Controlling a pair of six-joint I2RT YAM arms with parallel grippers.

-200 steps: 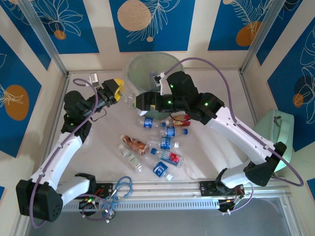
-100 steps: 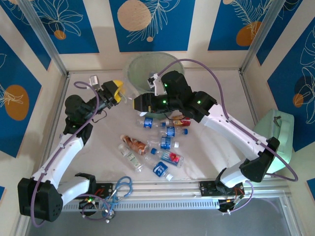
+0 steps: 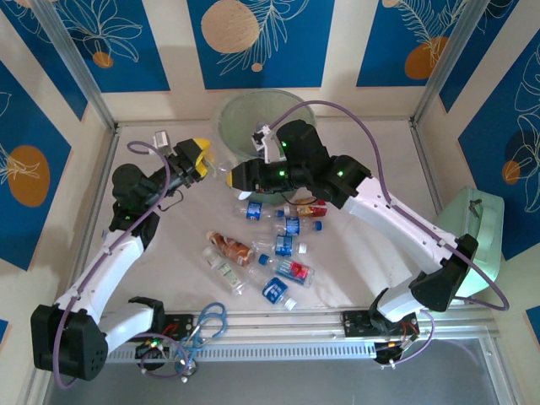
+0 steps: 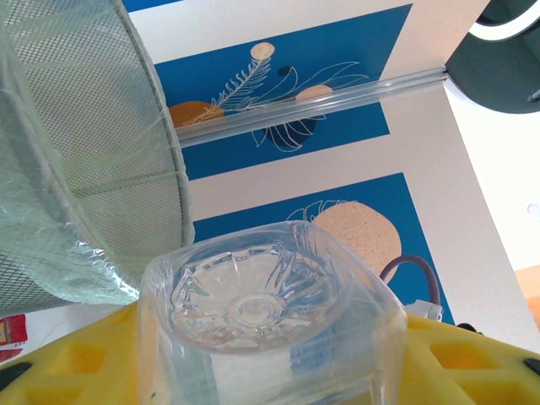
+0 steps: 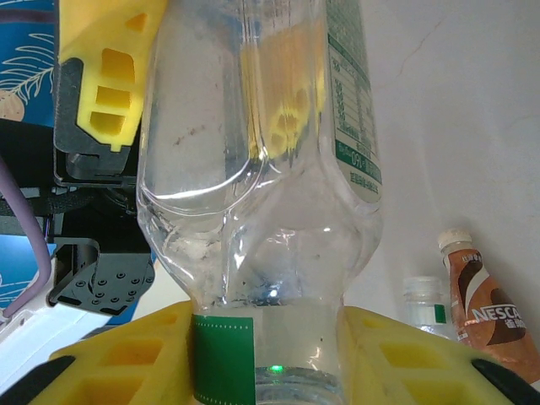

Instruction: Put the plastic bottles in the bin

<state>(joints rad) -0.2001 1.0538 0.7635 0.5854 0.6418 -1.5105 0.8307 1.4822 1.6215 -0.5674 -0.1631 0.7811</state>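
The bottle is hanging outside the bin's rim, so I should next move my right gripper outward over the bin's opening [image 3: 256,115] and let go of the bottle's neck.
A clear plastic bottle [image 3: 220,168] hangs in the air between both grippers, just left of the bin [image 3: 261,116], a pale-green meshed bucket at the back. My left gripper [image 3: 201,159] is shut on its base end; the moulded bottom [image 4: 253,291] faces the left wrist camera between yellow fingers [image 4: 76,359], beside the bin's wall [image 4: 84,160]. My right gripper [image 3: 237,176] is shut on the bottle's neck [image 5: 270,337], with its yellow fingers [image 5: 396,354] pressed on either side. Several more bottles [image 3: 285,226] lie on the table in the middle, one of them brown-labelled [image 3: 229,247].
A mint-green lidded box [image 3: 477,228] stands at the right edge. A metal rail [image 3: 278,325] and blue cable loops [image 3: 207,321] run along the near edge. In the right wrist view a brown Nescafe bottle [image 5: 485,312] and a clear one [image 5: 422,304] lie below.
My right gripper has swung left to the held bottle and closed on its neck. The left gripper has sunk slightly, still gripping the bottle.
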